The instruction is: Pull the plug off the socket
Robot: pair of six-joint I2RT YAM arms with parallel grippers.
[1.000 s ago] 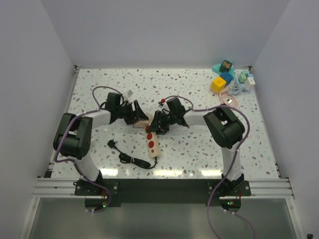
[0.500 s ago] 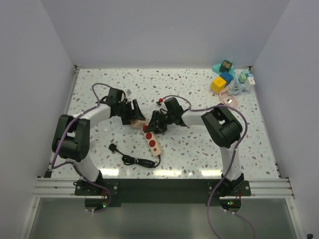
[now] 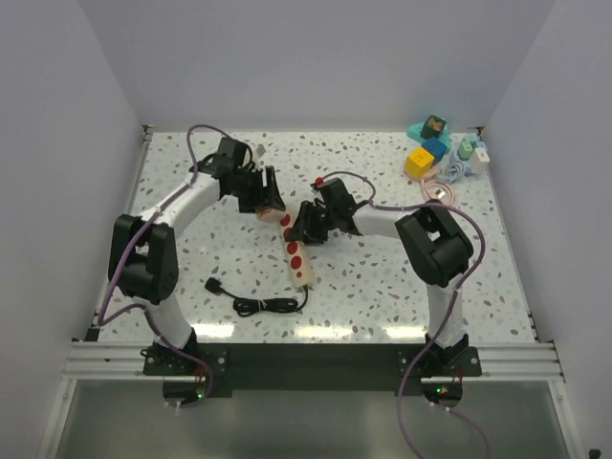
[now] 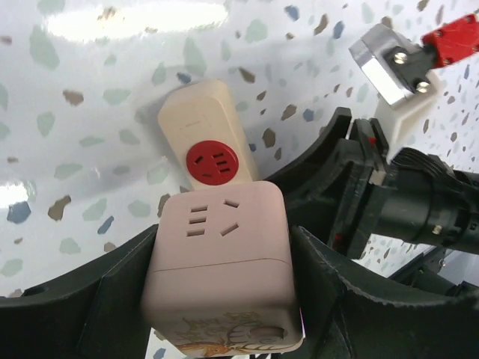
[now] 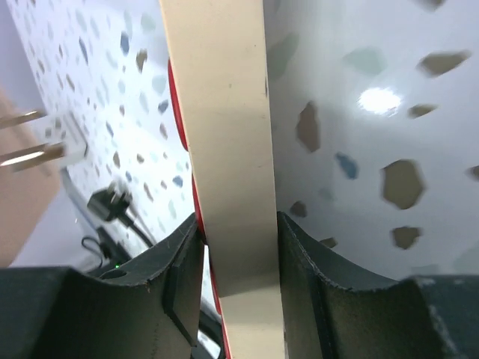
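Note:
The plug's pins are clear of the power strip [image 3: 299, 256], so my left gripper should next take the plug left in the top view, back and down, and release it on bare tabletop.
My left gripper [image 3: 266, 205] is shut on a pink cube plug [image 4: 221, 262], held off the table at the far end of the cream-white power strip [image 3: 299, 256] with red outlets. Its metal prongs [image 5: 26, 153] show bare in the right wrist view, clear of the strip. My right gripper [image 5: 238, 262] is shut across the strip's [image 5: 224, 149] outlet face and back near its far end. A free red outlet [image 4: 212, 163] shows past the cube. The strip's own small black mains plug [image 3: 212, 284] lies loose on the table on its black cord [image 3: 263, 306].
Coloured blocks [image 3: 426, 153] and small boxes sit at the back right corner, with a round pink disc [image 3: 440, 192] and thin pink and light-blue cables beside them. White walls close in the table on three sides.
My left gripper has carried the pink cube up and slightly toward the far side, away from the strip's end. The right gripper and strip have shifted a little toward the far side.

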